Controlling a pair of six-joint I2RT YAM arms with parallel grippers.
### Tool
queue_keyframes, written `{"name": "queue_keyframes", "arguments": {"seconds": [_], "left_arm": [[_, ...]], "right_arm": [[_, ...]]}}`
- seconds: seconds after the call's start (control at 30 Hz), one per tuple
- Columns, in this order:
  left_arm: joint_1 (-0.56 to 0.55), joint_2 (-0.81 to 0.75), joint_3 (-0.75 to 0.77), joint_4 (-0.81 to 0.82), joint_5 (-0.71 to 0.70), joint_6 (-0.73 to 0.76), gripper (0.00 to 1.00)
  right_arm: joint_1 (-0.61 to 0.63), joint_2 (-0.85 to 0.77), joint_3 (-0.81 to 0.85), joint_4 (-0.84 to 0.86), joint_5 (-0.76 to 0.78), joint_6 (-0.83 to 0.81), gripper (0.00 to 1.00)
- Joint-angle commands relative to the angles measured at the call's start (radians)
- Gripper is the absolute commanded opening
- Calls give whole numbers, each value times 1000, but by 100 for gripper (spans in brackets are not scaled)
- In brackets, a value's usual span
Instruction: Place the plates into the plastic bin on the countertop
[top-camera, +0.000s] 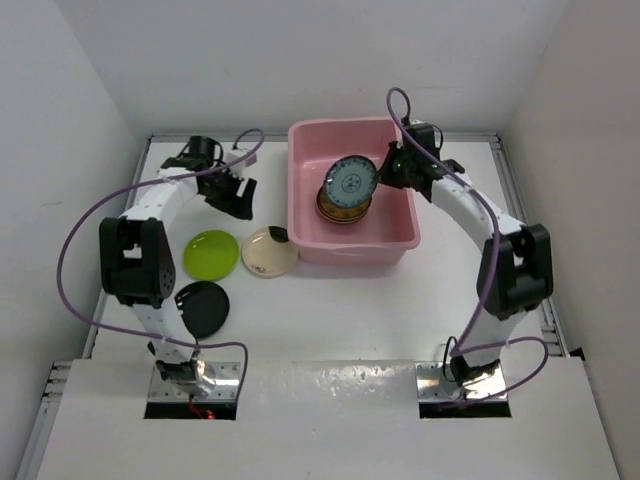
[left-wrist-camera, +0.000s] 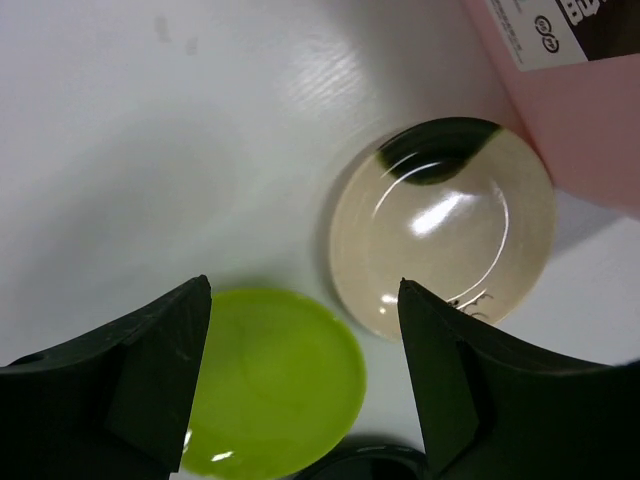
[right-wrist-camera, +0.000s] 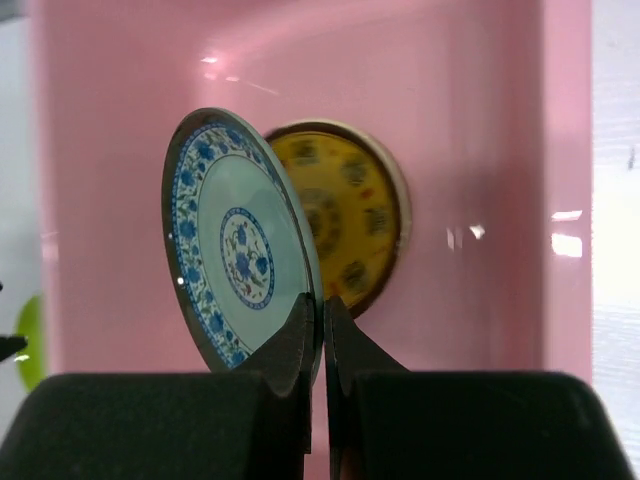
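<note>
The left gripper needs to shift toward the bin (top-camera: 400, 238) and lower to the cream plate's rim beside its dark green patch, because the bin crowds the opposite side.
The pink plastic bin (top-camera: 400, 238) stands at the back middle of the white countertop (top-camera: 330, 310). My right gripper (top-camera: 388, 170) is shut on the rim of a blue-patterned plate (top-camera: 352, 181), holding it tilted on edge above a yellow-brown patterned plate (top-camera: 340, 210) in the bin; both also show in the right wrist view, blue plate (right-wrist-camera: 232, 250) and yellow plate (right-wrist-camera: 350, 225). My left gripper (top-camera: 232, 197) is open and empty above the counter. Below it lie a lime green plate (left-wrist-camera: 265, 385), a cream plate (left-wrist-camera: 440, 230) and a black plate (top-camera: 202, 305).
White walls (top-camera: 90, 90) edge the counter on three sides. The cream plate (top-camera: 269, 250) lies close against the bin's left wall (left-wrist-camera: 590, 130). Purple cables (top-camera: 85, 240) loop from both arms.
</note>
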Motion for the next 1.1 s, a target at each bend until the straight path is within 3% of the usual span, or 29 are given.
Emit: {"name": "queue_keyframes", "arguments": {"seconds": [0.0, 0.23, 0.27, 0.3, 0.37, 0.4, 0.47, 0.63, 0.83, 0.87, 1.0, 1.07], "left_arm": [[-46, 75, 55, -4, 36, 1, 77], [-77, 215, 94, 5, 95, 1, 77], [-77, 224, 94, 5, 104, 1, 77], [-77, 224, 94, 5, 104, 1, 77], [-86, 237, 84, 5, 104, 1, 77], [-86, 247, 71, 5, 104, 16, 77], [-86, 261, 58, 5, 84, 27, 77], [-95, 339, 58, 14, 84, 48, 72], [-105, 385, 58, -5, 95, 57, 47], [-105, 408, 58, -24, 73, 48, 31], [-105, 450, 126, -85, 82, 27, 0], [-105, 450, 155, -94, 69, 27, 0]], "right_arm": [[-21, 105, 78, -24, -67, -24, 0], [-44, 273, 231, -58, -86, -42, 1], [-41, 283, 242, -66, -81, -47, 5], [-39, 291, 262, -84, -84, -60, 22], [-39, 305, 287, -99, -82, -76, 45], [-32, 303, 301, -118, -82, -108, 64], [-22, 291, 304, -127, -79, -145, 72], [-12, 209, 304, -136, -85, -185, 75], [-73, 52, 203, -93, -86, -122, 75], [-78, 23, 189, -87, -85, -117, 75], [-117, -75, 99, -53, -64, -84, 75], [-139, -94, 72, -50, -62, -79, 75]]}}
